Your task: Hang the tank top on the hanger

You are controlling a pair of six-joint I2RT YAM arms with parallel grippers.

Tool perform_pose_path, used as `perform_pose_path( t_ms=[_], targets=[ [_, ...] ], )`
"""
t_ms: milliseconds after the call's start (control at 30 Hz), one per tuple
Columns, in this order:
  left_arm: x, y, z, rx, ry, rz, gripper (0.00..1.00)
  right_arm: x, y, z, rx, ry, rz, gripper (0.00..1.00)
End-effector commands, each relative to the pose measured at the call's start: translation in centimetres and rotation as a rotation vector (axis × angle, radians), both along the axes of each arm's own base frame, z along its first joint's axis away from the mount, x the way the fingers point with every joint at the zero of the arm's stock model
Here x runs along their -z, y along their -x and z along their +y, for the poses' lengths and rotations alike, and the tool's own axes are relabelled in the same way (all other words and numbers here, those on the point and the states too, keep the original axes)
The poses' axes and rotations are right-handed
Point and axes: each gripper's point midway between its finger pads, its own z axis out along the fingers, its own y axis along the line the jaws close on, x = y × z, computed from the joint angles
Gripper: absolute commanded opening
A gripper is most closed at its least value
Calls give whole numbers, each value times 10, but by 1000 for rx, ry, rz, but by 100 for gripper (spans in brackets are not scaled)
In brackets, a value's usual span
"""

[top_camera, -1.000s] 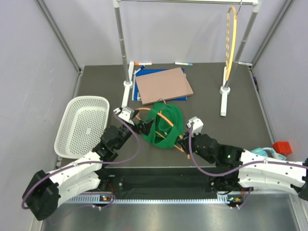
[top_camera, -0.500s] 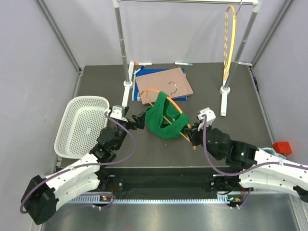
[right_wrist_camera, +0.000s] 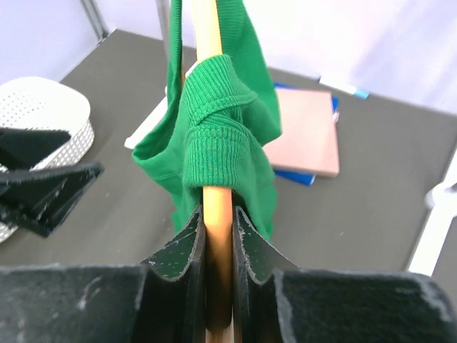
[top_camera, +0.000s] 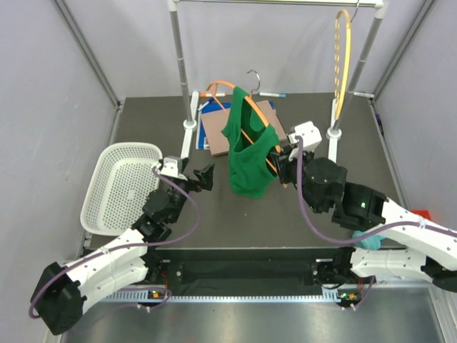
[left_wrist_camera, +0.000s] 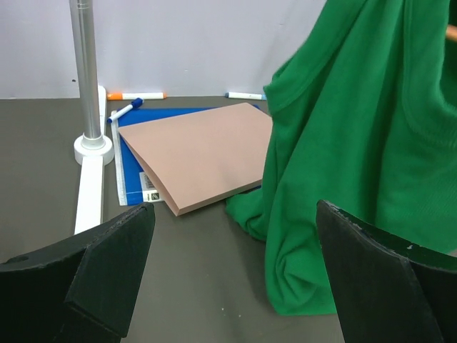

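Observation:
My right gripper will next rise outward to the rack's top bar beside the yellower hanger and release the orange hanger's arm, as its metal hook is still off the rack.
The bright green tank top hangs from the orange hanger, which is lifted above the table with its metal hook pointing up. My right gripper is shut on the hanger's lower end; in the right wrist view the orange bar runs between the fingers and a strap of the top is bunched over it. My left gripper is open and empty, left of the top's hem. In the left wrist view the top hangs at the right, its hem touching the table.
A white basket sits at the left. A brown board on a blue folder lies behind the top, with markers near it. A rack with uprights carries a yellower hanger at the right.
My right gripper has lifted the hanger and top off the table and swung them up and back. My left gripper has stayed open and drawn back slightly left, away from the top.

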Motion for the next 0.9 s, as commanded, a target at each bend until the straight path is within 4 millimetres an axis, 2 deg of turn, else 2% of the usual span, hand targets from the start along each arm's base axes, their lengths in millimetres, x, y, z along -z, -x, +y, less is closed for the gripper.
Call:
perform_pose_path(
  t_ms=[0, 67, 100, 133, 167, 233, 267, 333, 367, 533, 867],
  targets=[
    [-14, 2, 5, -15, 43, -36, 99, -91, -11, -21, 76, -131, -150, 0],
    [-15, 2, 5, -17, 46, -37, 99, -100, -19, -24, 93, -111, -169, 0],
    [-15, 2, 5, -17, 46, -37, 99, -112, -20, -27, 99, -132, -181, 0],
    [-15, 2, 5, -17, 45, -36, 99, -112, -27, -28, 110, -116, -177, 0],
    [-16, 2, 5, -17, 48, -40, 99, -123, -30, -31, 115, -129, -187, 0],
    [-16, 2, 6, -18, 50, -41, 99, -123, -43, -36, 124, -73, -187, 0],
    [-17, 4, 4, -9, 50, -42, 99, -133, -45, -40, 124, -86, -197, 0],
    [-17, 3, 6, -17, 51, -43, 99, -129, -59, -44, 144, -52, -178, 0],
    [-18, 3, 6, -18, 54, -44, 99, -137, -61, -48, 149, -59, -185, 0],
    [-19, 4, 8, -23, 53, -48, 99, -142, -86, -67, 178, -40, -183, 0],
    [-17, 3, 9, -30, 48, -44, 99, -163, -109, -100, 236, -16, -202, 0]
  ],
)
